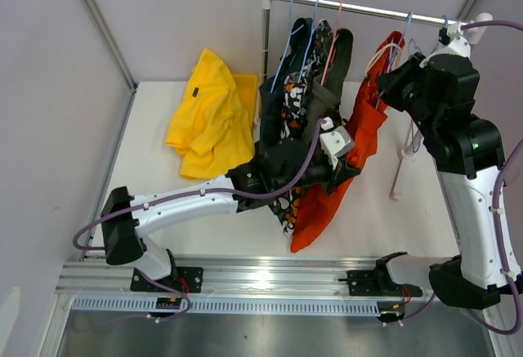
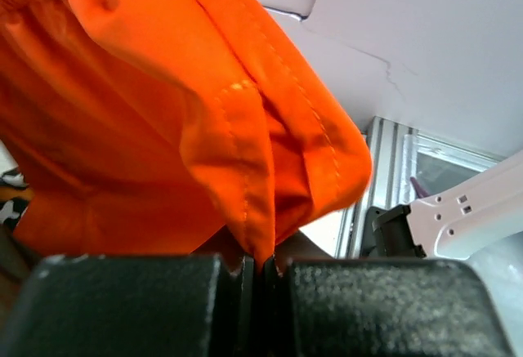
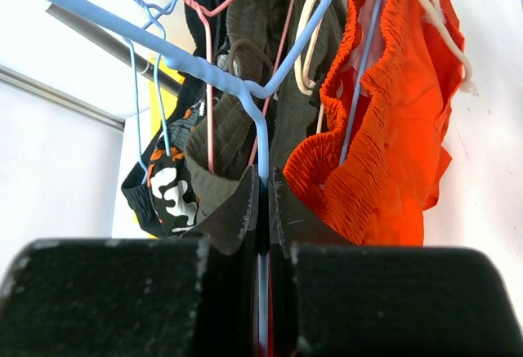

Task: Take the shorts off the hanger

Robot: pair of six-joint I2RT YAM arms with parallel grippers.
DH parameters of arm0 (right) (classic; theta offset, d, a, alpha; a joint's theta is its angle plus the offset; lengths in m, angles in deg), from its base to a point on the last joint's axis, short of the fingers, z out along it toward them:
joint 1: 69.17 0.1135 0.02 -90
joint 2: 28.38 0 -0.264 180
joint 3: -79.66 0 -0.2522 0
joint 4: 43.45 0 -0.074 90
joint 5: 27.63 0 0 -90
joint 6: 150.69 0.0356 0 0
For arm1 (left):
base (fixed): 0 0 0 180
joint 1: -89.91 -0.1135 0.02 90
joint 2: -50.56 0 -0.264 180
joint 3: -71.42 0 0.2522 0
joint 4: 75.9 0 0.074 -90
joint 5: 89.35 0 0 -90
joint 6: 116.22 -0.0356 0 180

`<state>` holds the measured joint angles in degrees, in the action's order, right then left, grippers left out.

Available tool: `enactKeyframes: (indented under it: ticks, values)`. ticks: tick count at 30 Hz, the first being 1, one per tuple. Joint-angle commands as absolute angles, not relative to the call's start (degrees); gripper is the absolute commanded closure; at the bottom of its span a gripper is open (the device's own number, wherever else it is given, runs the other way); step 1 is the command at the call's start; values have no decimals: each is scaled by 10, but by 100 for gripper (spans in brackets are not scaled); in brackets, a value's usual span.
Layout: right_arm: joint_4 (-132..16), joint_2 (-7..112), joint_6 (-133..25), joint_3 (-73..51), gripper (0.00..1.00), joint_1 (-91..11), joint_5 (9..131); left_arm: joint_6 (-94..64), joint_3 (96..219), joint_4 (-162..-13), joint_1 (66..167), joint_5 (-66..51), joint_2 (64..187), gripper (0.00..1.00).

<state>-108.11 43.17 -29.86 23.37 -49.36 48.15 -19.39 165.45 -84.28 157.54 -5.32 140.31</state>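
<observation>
My right gripper should move the hanger to the right in the top view, toward the bar's white end (image 1: pixel 476 29), and then let go of it, because my left gripper is holding the shorts by the side, below the waistband.
The orange-red shorts (image 1: pixel 362 140) hang from a hanger on the rail (image 1: pixel 359 7) and stretch down toward the table's front. My left gripper (image 1: pixel 346 163) is shut on their side, below the waistband; the left wrist view shows orange fabric (image 2: pixel 196 128) pinched between the closed jaws (image 2: pixel 263 265). My right gripper (image 1: pixel 392 79) is shut on a blue wire hanger (image 3: pixel 204 67) at the rail's right part, the wire clamped between the pads (image 3: pixel 263 202). Dark olive-grey (image 1: pixel 333 67), camouflage (image 1: pixel 296 95) and navy-black (image 1: pixel 278 87) shorts hang to the left. The yellow shorts (image 1: pixel 211 112) lie on the table.
The rack's left post (image 1: pixel 265 38) and slanted right leg (image 1: pixel 399 173) stand on the white table (image 1: pixel 163 185). Grey walls close in the left and back. An aluminium rail (image 1: pixel 270 275) with both arm bases runs along the near edge.
</observation>
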Motion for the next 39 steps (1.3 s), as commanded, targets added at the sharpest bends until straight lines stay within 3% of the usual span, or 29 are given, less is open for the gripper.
enactKeyframes:
  ticks: [1,9,15,19,23,26,27,30,34,39]
  values:
    - [-1043,425,-312,270,100,-490,466,-207,1636,-847,1603,3,1353,100]
    - [-1063,487,-348,362,100,-528,458,-193,1438,-840,1734,94,1231,100]
    - [-1077,475,-329,339,100,-533,474,-164,1414,-811,1760,152,1245,100]
    - [-1086,416,-284,254,100,-527,516,-166,1505,-847,1695,196,1332,100]
    - [-1113,345,-245,176,100,-522,555,-166,1682,-892,1622,181,1423,100]
    - [-1147,313,-233,161,100,-522,575,-147,1817,-1012,1571,182,1526,100]
    - [-1152,310,-232,163,100,-522,578,-142,1929,-1053,1561,183,1554,100]
    - [-1166,315,-249,183,100,-523,563,-137,1992,-1157,1551,187,1606,100]
    - [-1155,362,-294,218,100,-526,530,-131,1858,-1094,1598,182,1517,100]
    - [-1121,439,-332,284,100,-556,512,-91,1743,-1139,1659,217,1393,100]
